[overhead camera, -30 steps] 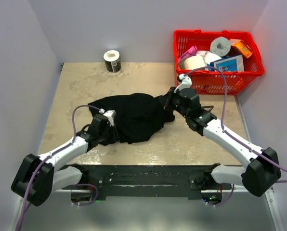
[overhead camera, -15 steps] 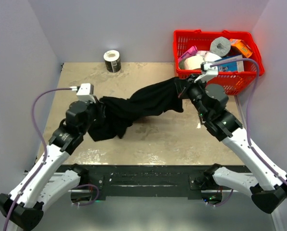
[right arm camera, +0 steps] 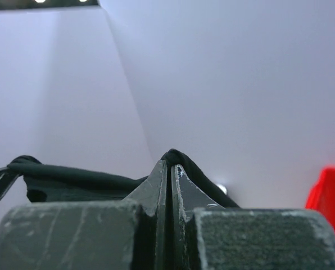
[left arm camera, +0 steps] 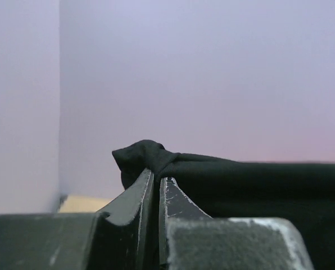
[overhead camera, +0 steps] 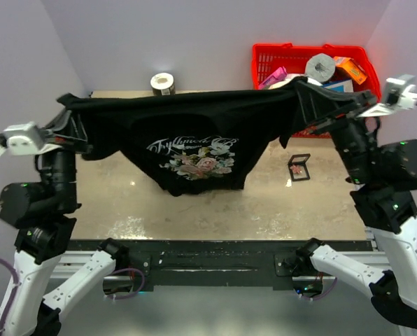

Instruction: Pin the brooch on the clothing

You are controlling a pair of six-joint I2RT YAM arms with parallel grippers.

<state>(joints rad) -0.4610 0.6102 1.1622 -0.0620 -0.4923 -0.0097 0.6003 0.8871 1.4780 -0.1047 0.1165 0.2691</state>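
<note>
The tabletop's far strip is below my left gripper's fingers and farther outward. My left gripper should move outward and down next and let go of the clothing's corner on the tabletop's far strip [overhead camera: 116, 94] [left arm camera: 84, 203].
The clothing [overhead camera: 194, 126], a black T-shirt with printed pink roses and white script, hangs stretched in the air above the table with the print facing me. My left gripper [overhead camera: 70, 105] is shut on its left top corner, and the cloth bunches over the closed jaws in the left wrist view [left arm camera: 150, 160]. My right gripper [overhead camera: 301, 85] is shut on its right top corner, with cloth [right arm camera: 181, 160] over the tips. The brooch [overhead camera: 294, 168], a tiny pinkish-red thing, lies on the table inside a small black frame, below the shirt's right sleeve.
A red basket [overhead camera: 264, 52] full of packets and rolls stands at the back right, partly behind the shirt and the right arm. A black tub with a white lid [overhead camera: 163, 80] stands at the back wall. Walls close in on the left, right and back.
Both arms have risen and spread apart. The shirt has gone from a crumpled heap on the table to hanging stretched between the grippers, with its print showing.
</note>
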